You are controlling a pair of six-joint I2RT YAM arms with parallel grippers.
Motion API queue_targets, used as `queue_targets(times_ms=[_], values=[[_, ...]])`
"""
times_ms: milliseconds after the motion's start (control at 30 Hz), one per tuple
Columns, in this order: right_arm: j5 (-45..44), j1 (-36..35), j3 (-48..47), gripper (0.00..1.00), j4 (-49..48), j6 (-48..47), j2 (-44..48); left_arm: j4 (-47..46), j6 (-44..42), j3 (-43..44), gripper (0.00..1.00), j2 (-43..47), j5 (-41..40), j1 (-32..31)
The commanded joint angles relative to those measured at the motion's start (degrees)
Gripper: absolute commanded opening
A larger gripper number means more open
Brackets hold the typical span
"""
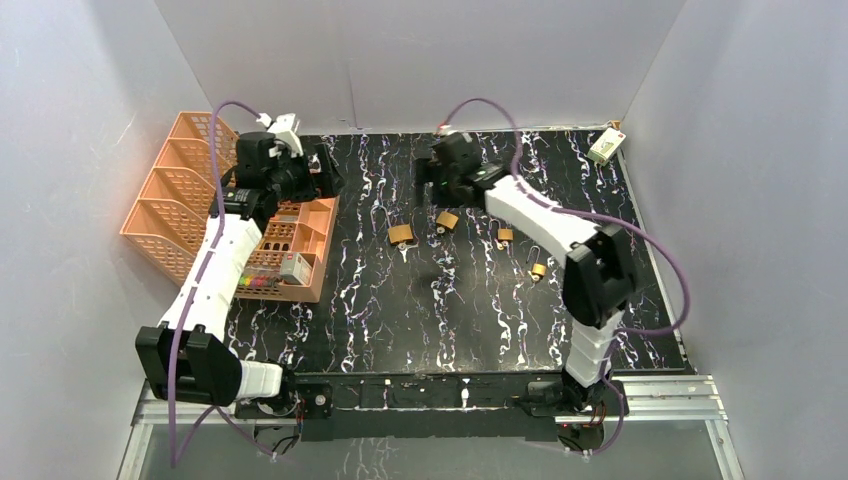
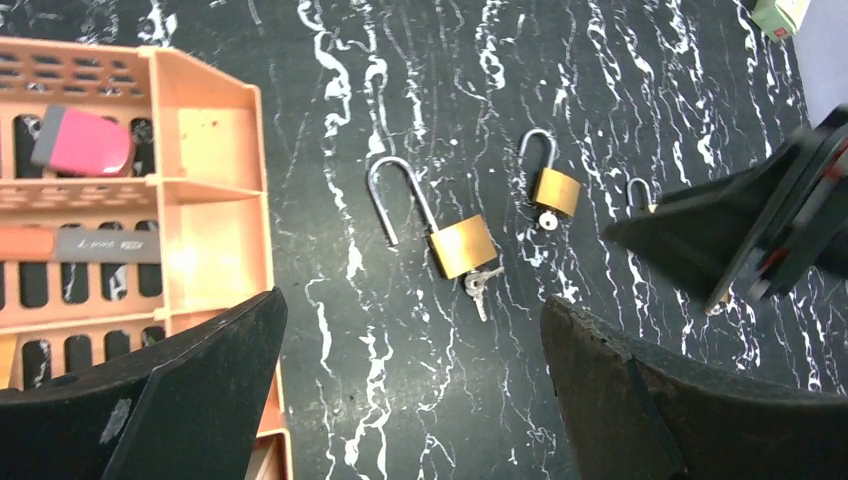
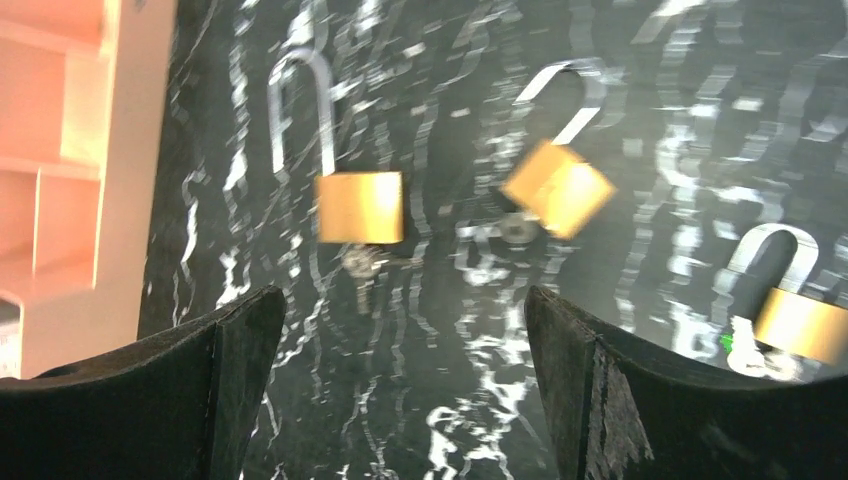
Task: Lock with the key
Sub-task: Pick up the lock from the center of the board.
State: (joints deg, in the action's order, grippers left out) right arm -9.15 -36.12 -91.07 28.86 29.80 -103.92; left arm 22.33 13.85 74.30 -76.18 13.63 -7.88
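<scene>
The brass body of the biggest padlock is below my right gripper and to its left in the top view. My right gripper should move down and across onto it next.
Several brass padlocks with open shackles lie on the black marbled table. The biggest padlock (image 1: pixel 400 234) (image 2: pixel 462 245) (image 3: pixel 360 207) has a small silver key (image 2: pixel 478 285) in its base. A smaller padlock (image 1: pixel 447 220) (image 2: pixel 556 192) (image 3: pixel 558 188) lies to its right, also with a key (image 2: pixel 547 220). Two more padlocks (image 1: pixel 505 236) (image 1: pixel 538 270) lie further right. My left gripper (image 1: pixel 322 172) (image 2: pixel 412 300) hovers open by the orange tray, holding nothing. My right gripper (image 1: pixel 432 185) (image 3: pixel 405 295) hangs open above the table behind the padlocks, empty; its view is blurred.
An orange compartment tray (image 1: pixel 300 225) (image 2: pixel 210 200) with a pink eraser (image 2: pixel 82 142) and small items sits at the left, orange baskets (image 1: pixel 170 200) behind it. A white box (image 1: pixel 606 147) stands at the far right corner. White walls enclose the table.
</scene>
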Motion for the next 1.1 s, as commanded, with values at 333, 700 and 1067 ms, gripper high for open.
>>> queue_targets(times_ms=[333,700,1067], values=[[-2.1,-12.4,-20.7,0.99,8.6,-10.3,-22.1,-5.6,5.7,-2.2,0.98,3.9,15.6,10.7],[-2.0,-11.6,-23.1,0.98,6.8,-11.8,-26.0,0.8,-9.5,8.7,0.98,4.0,44.4,10.7],[1.0,-10.2,-15.3,0.94,-0.1,-10.1,-24.7,3.7,-17.3,6.3,0.98,5.7,59.3,10.7]])
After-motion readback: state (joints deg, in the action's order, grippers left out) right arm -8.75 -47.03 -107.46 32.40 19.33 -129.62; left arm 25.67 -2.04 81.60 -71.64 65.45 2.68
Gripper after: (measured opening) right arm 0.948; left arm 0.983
